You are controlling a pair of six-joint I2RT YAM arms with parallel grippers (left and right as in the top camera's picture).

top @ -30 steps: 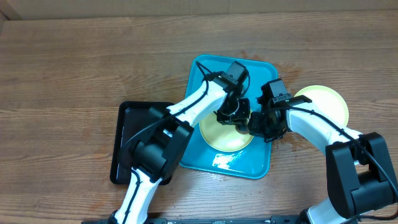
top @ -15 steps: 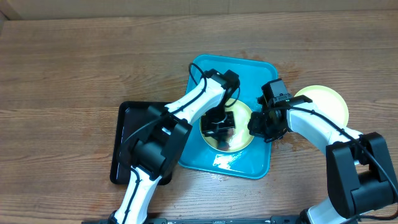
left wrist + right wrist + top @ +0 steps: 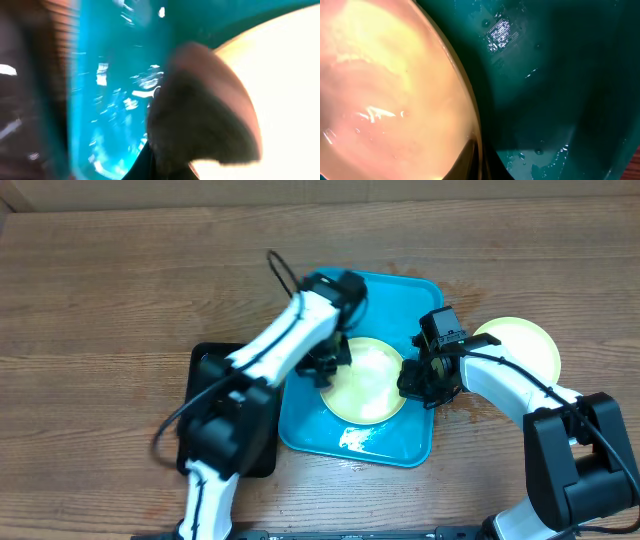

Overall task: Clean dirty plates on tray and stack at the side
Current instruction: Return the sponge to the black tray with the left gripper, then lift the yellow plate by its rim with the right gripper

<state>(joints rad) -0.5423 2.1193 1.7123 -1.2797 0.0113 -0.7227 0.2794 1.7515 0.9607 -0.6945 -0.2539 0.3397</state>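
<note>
I should next carry the brownish sponge off the plate and over the black tray (image 3: pixel 22 107) with my left gripper, because glints show water in there.
A yellow-green rimmed plate (image 3: pixel 370 385) lies in the turquoise tray (image 3: pixel 420 295). My right gripper (image 3: pixel 418 385) is shut on this plate's right rim; the right wrist view shows the rim (image 3: pixel 385 90) between my fingers (image 3: pixel 482 162) over the wet tray (image 3: pixel 555 75). My left gripper (image 3: pixel 325 365) is at the plate's left edge, shut on a brownish sponge (image 3: pixel 205 110). The blurred left wrist view shows the sponge over the tray (image 3: pixel 115 75) and plate (image 3: pixel 285 75). A second yellow-green plate (image 3: pixel 525 345) lies on the table right of the tray. The light-blue plate is out of view.
A smaller black tray (image 3: pixel 200 380) lies left of the turquoise tray, partly under my left arm. My left arm's cable (image 3: pixel 285 275) loops up over the table behind the tray. Water glints on the tray's front part (image 3: pixel 355 438).
My left gripper has swept with the sponge from the plate's right side across it to its left edge. The right gripper and both plates have stayed put.
</note>
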